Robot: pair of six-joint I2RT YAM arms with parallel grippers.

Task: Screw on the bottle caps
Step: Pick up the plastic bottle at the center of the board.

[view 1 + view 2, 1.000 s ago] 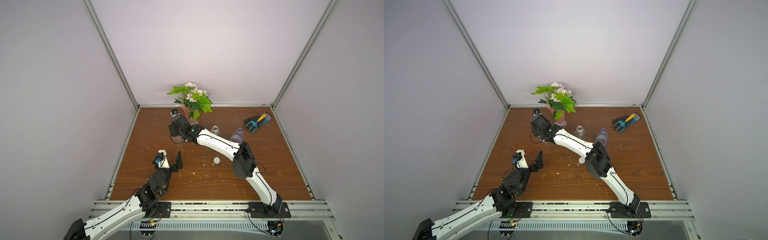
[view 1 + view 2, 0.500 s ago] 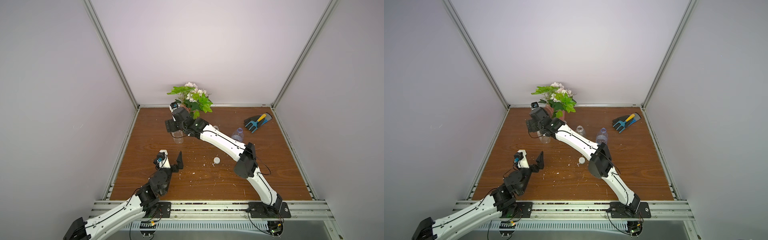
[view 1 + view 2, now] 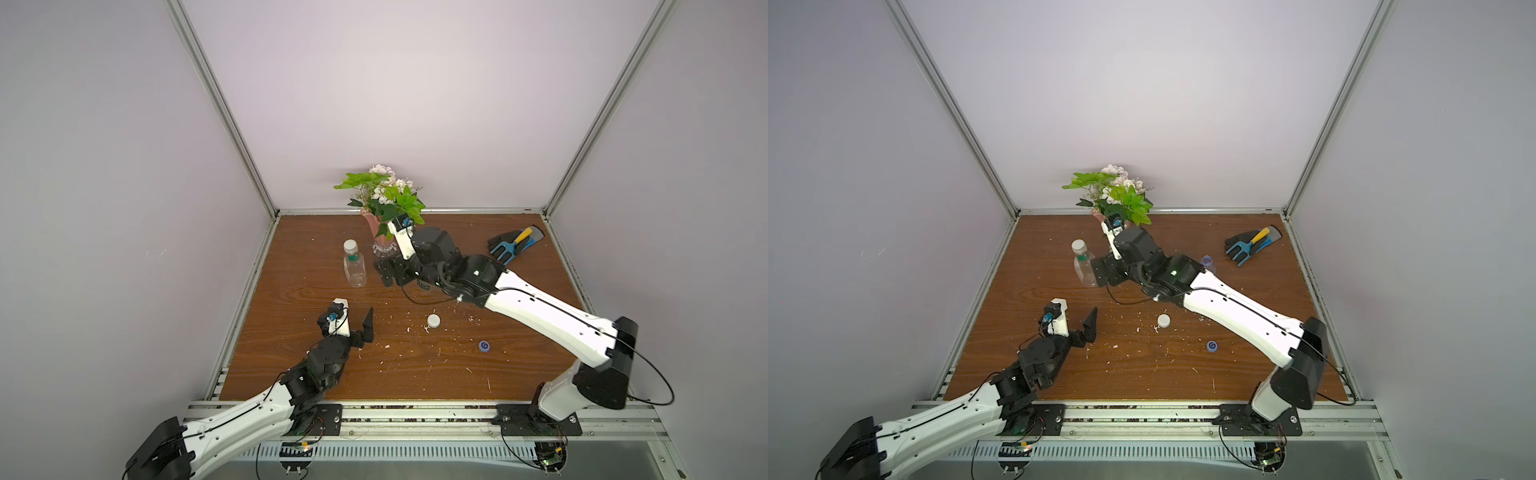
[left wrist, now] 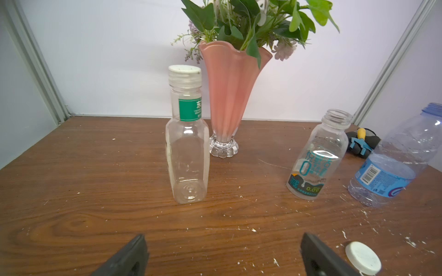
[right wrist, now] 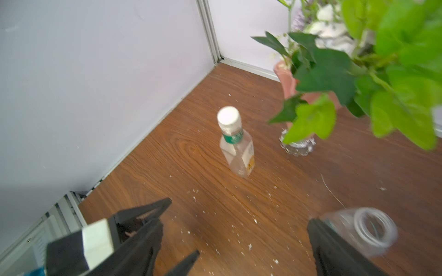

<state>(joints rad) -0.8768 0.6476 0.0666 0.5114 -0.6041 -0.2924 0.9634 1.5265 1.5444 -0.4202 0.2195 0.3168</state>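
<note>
My right gripper shifts away from the capped bottle and lowers over the dark-labelled bottle's open neck (image 5: 375, 227) next, since that bottle's rim sits outside its fingers.
A squarish clear bottle (image 3: 354, 268) (image 3: 1084, 269) (image 4: 189, 153) (image 5: 237, 150) with a green neck ring stands upright near the back left, a white cap (image 3: 350, 245) (image 4: 184, 73) (image 5: 228, 116) on its neck. My right gripper (image 3: 392, 272) (image 3: 1105, 270) (image 5: 234, 229) is open just right of it, nothing between the jaws. The dark-labelled bottle (image 4: 317, 155) (image 5: 369, 230) stands uncapped beside one right finger. The blue-labelled bottle (image 4: 394, 165) (image 3: 1207, 262) is uncapped too. A loose white cap (image 3: 433, 320) (image 3: 1164, 320) (image 4: 363, 258) and a blue cap (image 3: 483, 345) (image 3: 1212, 345) lie on the table. My left gripper (image 3: 352, 324) (image 3: 1074, 325) (image 4: 222, 251) is open and empty near the front left.
A pink vase of flowers (image 3: 380, 232) (image 4: 229, 95) stands at the back, close behind my right wrist, with leaves (image 5: 320, 71) overhanging it. A glove with a small fork tool (image 3: 515, 245) (image 3: 1252, 245) lies back right. White crumbs dot the wooden table (image 3: 299, 291).
My right gripper opened, came off the squarish bottle and drew back to the right. That bottle now stands free with its cap on. The left arm has moved slightly to the right.
</note>
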